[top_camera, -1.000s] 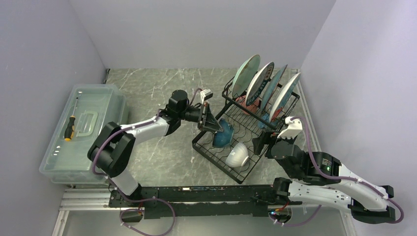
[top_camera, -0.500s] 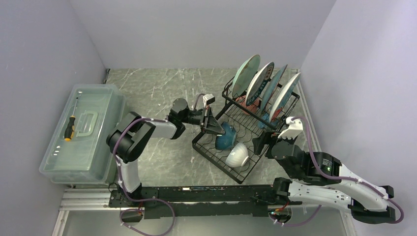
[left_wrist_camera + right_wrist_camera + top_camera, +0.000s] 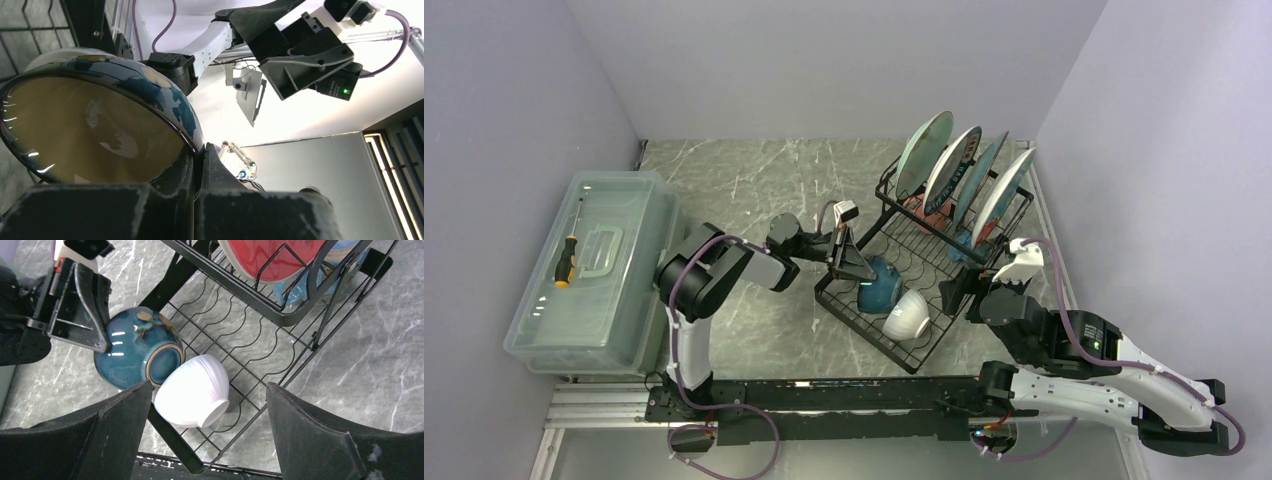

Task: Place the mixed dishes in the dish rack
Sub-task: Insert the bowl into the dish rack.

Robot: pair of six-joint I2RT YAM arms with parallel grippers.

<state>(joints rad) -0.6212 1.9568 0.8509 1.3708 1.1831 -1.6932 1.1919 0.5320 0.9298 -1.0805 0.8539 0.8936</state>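
Note:
The left gripper lowers and shifts the brown bowl next, away from the white bowl toward the rack's edge facing the plastic box, since the bowls touch.
A brown bowl, blue outside, lies on its side in the lower tier of the black wire dish rack. My left gripper is shut on its rim; the left wrist view shows the rim pinched between the jaws. A white bowl lies beside it, touching it. Several plates stand in the upper slots. My right gripper hangs open above the white bowl, holding nothing, with the blue outside of the brown bowl to its left.
A clear plastic box with a screwdriver on its lid sits at the left. A red plate shows in the rack's upper tier. Grey walls close in the marble tabletop on three sides.
My left arm has folded in, its elbow swinging right, and the gripper has carried the brown bowl slightly lower and nearer in the rack's lower tier. The right arm has barely moved.

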